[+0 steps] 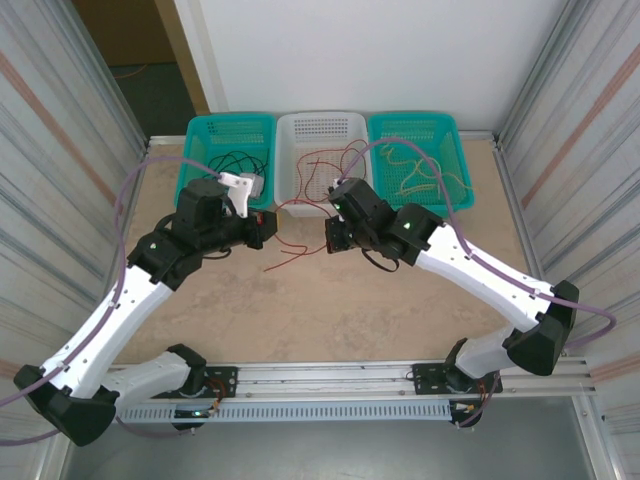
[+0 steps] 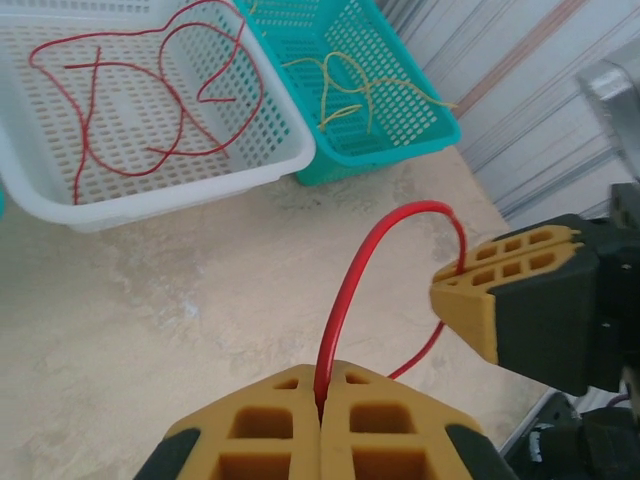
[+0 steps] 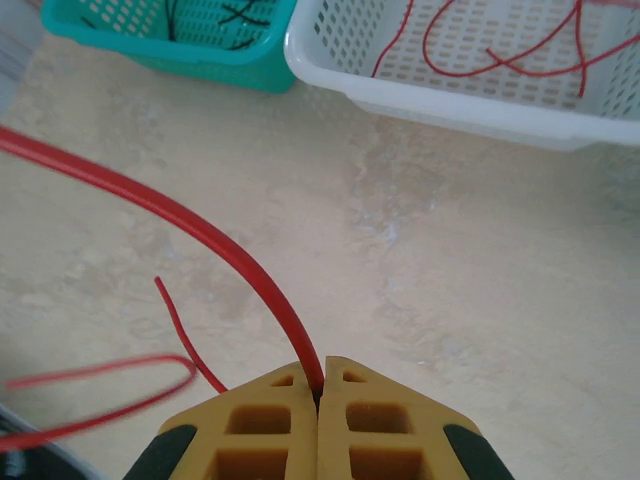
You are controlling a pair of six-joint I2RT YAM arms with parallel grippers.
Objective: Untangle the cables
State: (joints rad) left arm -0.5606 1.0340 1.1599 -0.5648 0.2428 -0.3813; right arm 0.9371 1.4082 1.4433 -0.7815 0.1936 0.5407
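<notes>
My right gripper should carry my red cable outward over the white basket and release it there, since more red cables already lie in it.
A red cable point(image 1: 290, 257) is held up between my two grippers. My left gripper point(image 1: 268, 228) is shut on one part of it; in the left wrist view the red cable point(image 2: 345, 290) arcs up from the shut left gripper point(image 2: 322, 388) toward the right gripper's yellow fingers point(image 2: 490, 290). My right gripper point(image 1: 330, 238) is shut on another part; the red cable point(image 3: 220, 245) curves away left from the shut right gripper point(image 3: 320, 378). More red cables point(image 1: 325, 165) lie in the white basket point(image 1: 285, 150).
Three baskets stand along the back edge. The left teal basket point(image 1: 190, 160) holds black cables point(image 1: 235, 162), and the right teal basket point(image 1: 462, 170) holds pale yellow cables point(image 1: 415, 170). Metal walls close in both sides. Bare table lies in front of the grippers.
</notes>
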